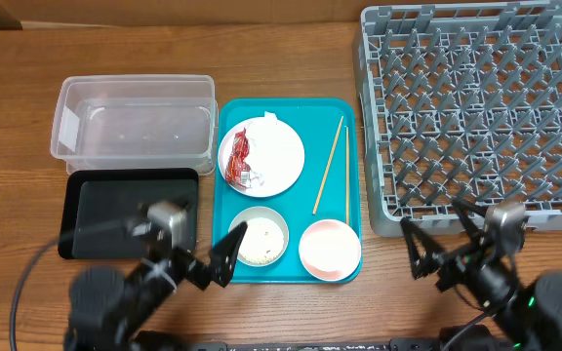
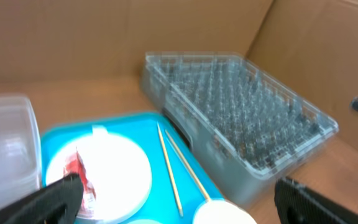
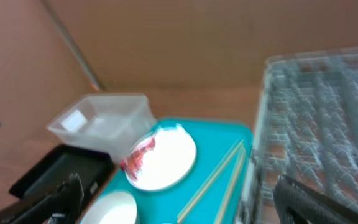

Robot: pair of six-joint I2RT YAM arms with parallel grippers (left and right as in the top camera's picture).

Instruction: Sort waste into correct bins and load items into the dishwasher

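I must take my left gripper past the rice bowl and down over the pale pink bowl, below and to its right in the overhead view.
A white plate (image 1: 266, 154) on a teal tray holds the crumpled red-and-white wrapper (image 1: 239, 159). Two chopsticks (image 1: 329, 168) lie to its right. One bowl with rice grains (image 1: 259, 236) and one empty pale pink bowl (image 1: 330, 249) sit at the tray's front. The clear tub (image 1: 135, 132) and black tray (image 1: 130, 216) are at the left, and the grey dish rack (image 1: 481, 107) at the right. My left gripper (image 1: 220, 255) is open and empty beside the rice bowl. My right gripper (image 1: 444, 244) is open and empty in front of the rack. No cup shows.
The teal serving tray (image 1: 286, 195) lies between the bins and the rack. Brown cardboard walls stand behind the table in both wrist views. Cables trail from the left arm near the table's front edge.
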